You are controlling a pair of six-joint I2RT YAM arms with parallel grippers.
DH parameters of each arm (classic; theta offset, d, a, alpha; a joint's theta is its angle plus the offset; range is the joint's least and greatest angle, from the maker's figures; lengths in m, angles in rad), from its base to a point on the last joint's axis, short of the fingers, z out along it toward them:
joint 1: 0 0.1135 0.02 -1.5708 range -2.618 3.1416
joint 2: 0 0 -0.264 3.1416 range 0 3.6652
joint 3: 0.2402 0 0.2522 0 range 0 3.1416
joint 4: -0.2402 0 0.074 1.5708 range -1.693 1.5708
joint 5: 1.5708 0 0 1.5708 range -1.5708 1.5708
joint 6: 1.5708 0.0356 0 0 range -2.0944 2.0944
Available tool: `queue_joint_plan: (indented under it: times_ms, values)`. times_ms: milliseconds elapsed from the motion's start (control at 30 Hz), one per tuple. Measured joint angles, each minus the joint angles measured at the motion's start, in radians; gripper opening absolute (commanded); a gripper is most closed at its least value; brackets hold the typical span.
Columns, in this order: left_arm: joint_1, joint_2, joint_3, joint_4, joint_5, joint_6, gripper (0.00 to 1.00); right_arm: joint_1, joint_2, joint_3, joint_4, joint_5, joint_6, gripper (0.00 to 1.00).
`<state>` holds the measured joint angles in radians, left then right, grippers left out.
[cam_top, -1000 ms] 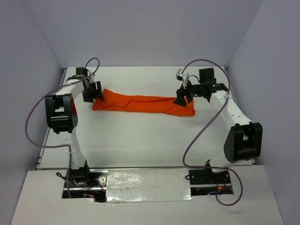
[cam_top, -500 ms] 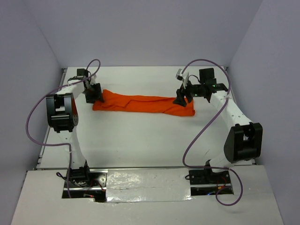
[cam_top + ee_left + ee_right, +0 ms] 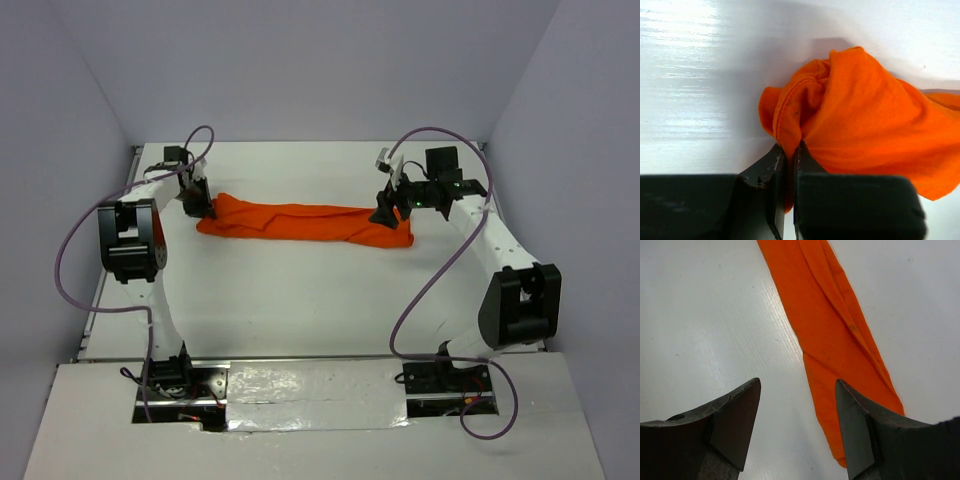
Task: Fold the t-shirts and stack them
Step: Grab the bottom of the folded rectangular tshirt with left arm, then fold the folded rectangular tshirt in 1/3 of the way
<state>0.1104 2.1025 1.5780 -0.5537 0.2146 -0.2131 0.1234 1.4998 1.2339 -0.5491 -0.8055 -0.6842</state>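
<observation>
The t-shirt lies stretched long, so I will next move my left gripper to the right in the top view and release the collar end onto the t-shirt's middle [image 3: 320, 224].
An orange t-shirt [image 3: 300, 220] lies bunched into a long band across the far part of the white table. My left gripper [image 3: 198, 203] is at its left end, shut on a fold of the collar end; the left wrist view shows the t-shirt [image 3: 865, 120] pinched between the two dark fingers, at the gripper [image 3: 789, 150]. My right gripper [image 3: 388, 211] hovers over the right end, open. In the right wrist view the t-shirt [image 3: 830, 335] runs away from the gripper [image 3: 797, 390], its near tip beside the right finger, nothing between the jaws.
The white table [image 3: 300, 300] is boxed in by pale walls at the back and both sides. Purple cables [image 3: 70, 250] loop off each arm. A foil-covered strip [image 3: 320, 385] lies along the near edge between the arm bases.
My left gripper has closed on the left end of the t-shirt. The right arm has stayed still.
</observation>
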Motion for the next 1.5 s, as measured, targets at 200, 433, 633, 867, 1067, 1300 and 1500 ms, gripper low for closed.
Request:
queue_joint_plan:
  times_ms: [200,433,633,867,1067,1300,1500]
  values:
    - [-0.011,-0.109,-0.046,0.008,0.037,-0.013,0.00,0.000,-0.014,-0.013,0.003,-0.004,0.000,0.69]
    - [-0.112,-0.283,-0.053,0.034,0.056,-0.031,0.00,0.000,-0.023,-0.017,0.004,-0.015,0.003,0.69]
    - [-0.228,-0.304,-0.053,0.031,0.056,-0.056,0.00,0.000,-0.041,-0.031,0.010,-0.020,0.006,0.69]
    - [-0.372,-0.289,-0.035,0.030,0.055,-0.110,0.00,-0.004,-0.066,-0.042,0.011,-0.022,0.008,0.69]
    - [-0.486,-0.188,0.082,0.031,0.049,-0.154,0.00,-0.023,-0.089,-0.050,0.013,-0.022,0.014,0.69]
    - [-0.569,-0.034,0.182,0.028,0.031,-0.198,0.00,-0.033,-0.111,-0.064,0.014,-0.023,0.014,0.69]
    - [-0.602,0.067,0.250,0.029,0.014,-0.218,0.00,-0.046,-0.112,-0.066,0.014,-0.024,0.014,0.69]
